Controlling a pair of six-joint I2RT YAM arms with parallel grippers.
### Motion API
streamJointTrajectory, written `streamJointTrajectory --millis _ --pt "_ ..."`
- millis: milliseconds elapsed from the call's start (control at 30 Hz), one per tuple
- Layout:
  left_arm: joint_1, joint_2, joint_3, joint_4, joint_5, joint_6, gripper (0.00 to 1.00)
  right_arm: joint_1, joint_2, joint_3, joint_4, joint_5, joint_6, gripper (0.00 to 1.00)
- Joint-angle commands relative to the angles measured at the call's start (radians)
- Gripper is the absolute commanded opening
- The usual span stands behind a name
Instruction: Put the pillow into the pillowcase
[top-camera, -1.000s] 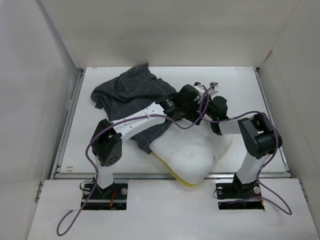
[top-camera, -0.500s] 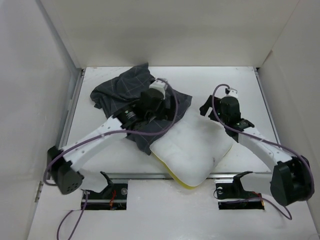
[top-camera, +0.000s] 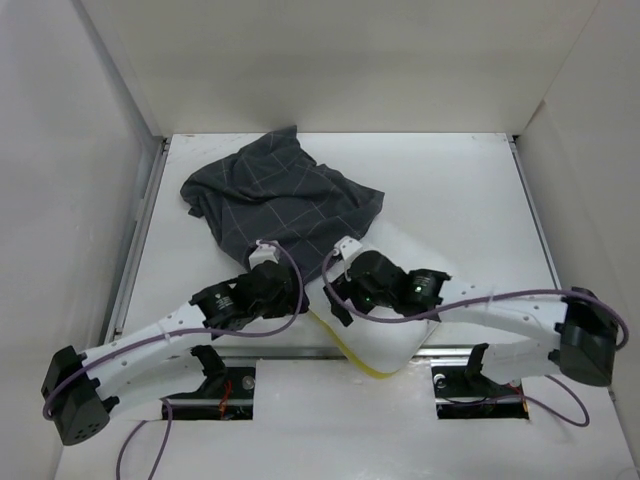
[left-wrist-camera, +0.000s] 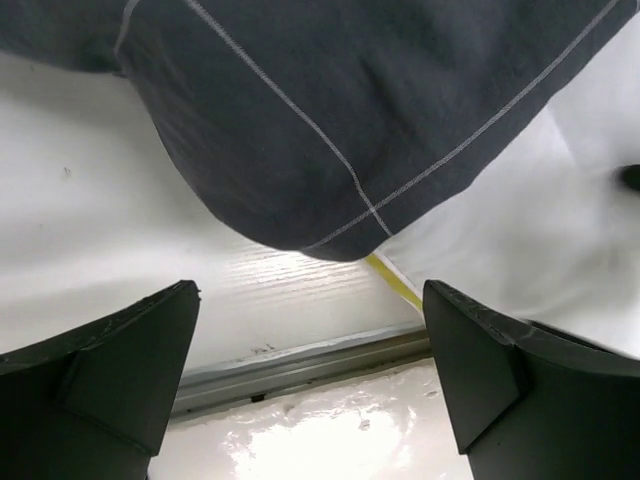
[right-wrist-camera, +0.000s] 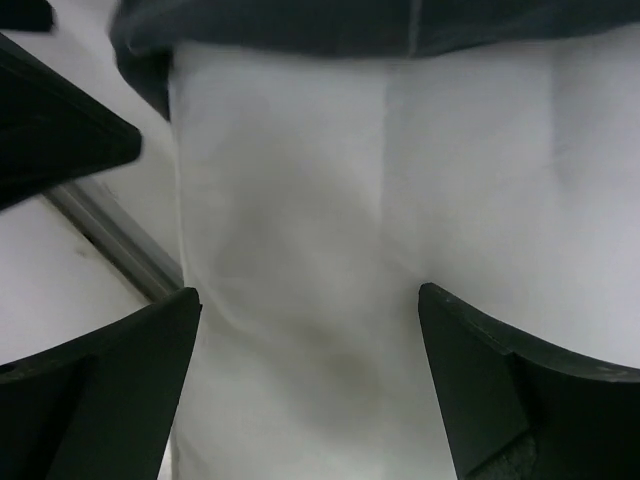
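Observation:
The robot should next lower its right gripper onto the white top of the pillow and close it there, because the pillowcase (top-camera: 280, 195) leaves that part of the pillow uncovered.
The pillowcase (top-camera: 280, 195), dark grey with a pale grid, lies crumpled at the back left, its near corner over the pillow. The white pillow (top-camera: 392, 345) with a yellow piped edge lies at the front middle, partly under my right arm. My left gripper (top-camera: 290, 300) is open and empty, low at the pillow's near-left corner. In the left wrist view it (left-wrist-camera: 310, 300) faces the pillowcase corner (left-wrist-camera: 330, 150) and the yellow edge (left-wrist-camera: 395, 282). My right gripper (top-camera: 335, 300) is open just above the pillow (right-wrist-camera: 340, 250), with the pillowcase (right-wrist-camera: 400, 25) beyond.
A metal rail (left-wrist-camera: 300, 360) runs along the table's near edge, right below my left gripper. White walls close in the table on the left, back and right. My left gripper's finger (right-wrist-camera: 55, 135) shows close by in the right wrist view.
My left gripper has left the pillowcase and come down to the pillow's near-left corner. My right arm has swung from the back right across the pillow to the same corner.

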Motion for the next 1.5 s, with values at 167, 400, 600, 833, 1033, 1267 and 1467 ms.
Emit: streamJointTrajectory --millis 167,400,600,833,1033,1267,1467 --pt "-0.006 -0.027 -0.040 0.036 -0.014 -0.124 0.91 0.073 0.242 0.025 0.093 0.142 -0.020 0.95" --pt "-0.006 -0.027 -0.067 0.074 -0.012 -0.124 0.86 0.073 0.247 0.068 0.062 0.341 0.109 0.00" --pt "-0.006 0.042 -0.043 0.083 -0.098 -0.144 0.83 0.073 0.109 0.125 0.021 0.352 0.055 0.00" --pt "-0.006 0.163 0.019 0.216 -0.216 -0.086 0.83 0.073 0.087 0.166 -0.001 0.355 0.031 0.00" --pt "0.034 0.323 0.121 0.220 -0.287 -0.026 0.34 0.073 0.066 0.201 0.012 0.381 0.012 0.00" --pt "-0.028 0.271 0.200 0.073 -0.255 -0.026 0.00 -0.012 0.121 0.254 0.229 0.438 0.012 0.00" --pt "-0.091 0.163 0.223 0.054 -0.035 0.037 0.00 -0.068 0.202 0.299 0.533 0.542 0.021 0.00"
